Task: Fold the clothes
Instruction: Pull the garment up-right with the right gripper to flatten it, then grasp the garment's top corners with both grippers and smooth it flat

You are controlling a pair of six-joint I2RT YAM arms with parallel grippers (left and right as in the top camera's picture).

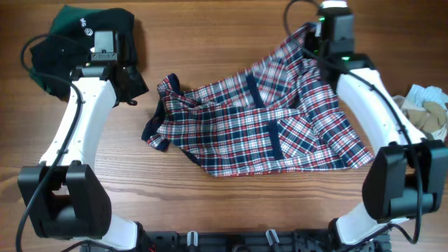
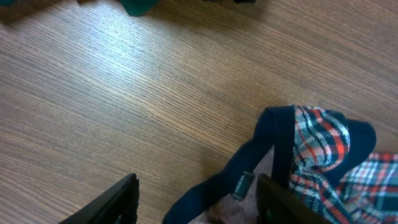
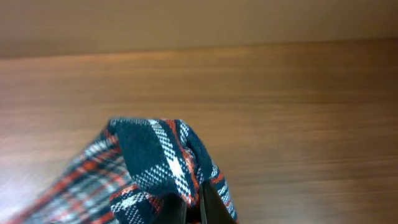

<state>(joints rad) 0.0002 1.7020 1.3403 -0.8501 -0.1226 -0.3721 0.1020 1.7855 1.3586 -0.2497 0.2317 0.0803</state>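
The right gripper draws the held corner to the right in the overhead view next, over the bare wood there, and releases it, because the plaid garment (image 1: 266, 119) lies rumpled.
A red, white and navy plaid sleeveless garment (image 1: 266, 119) lies spread and rumpled across the middle of the wooden table. My right gripper (image 1: 313, 38) is shut on its far right corner and holds it lifted; the right wrist view shows the plaid fabric (image 3: 158, 168) pinched between the fingers (image 3: 194, 208). My left gripper (image 1: 133, 87) is open, just left of the garment's navy-trimmed end. In the left wrist view the navy trim with a small label (image 2: 245, 183) lies between the open fingers (image 2: 196, 199), not gripped.
A dark green and black garment (image 1: 77, 35) lies bunched at the far left behind my left arm. Beige and white cloth items (image 1: 427, 112) sit at the right edge. The table front is bare wood (image 1: 231, 203).
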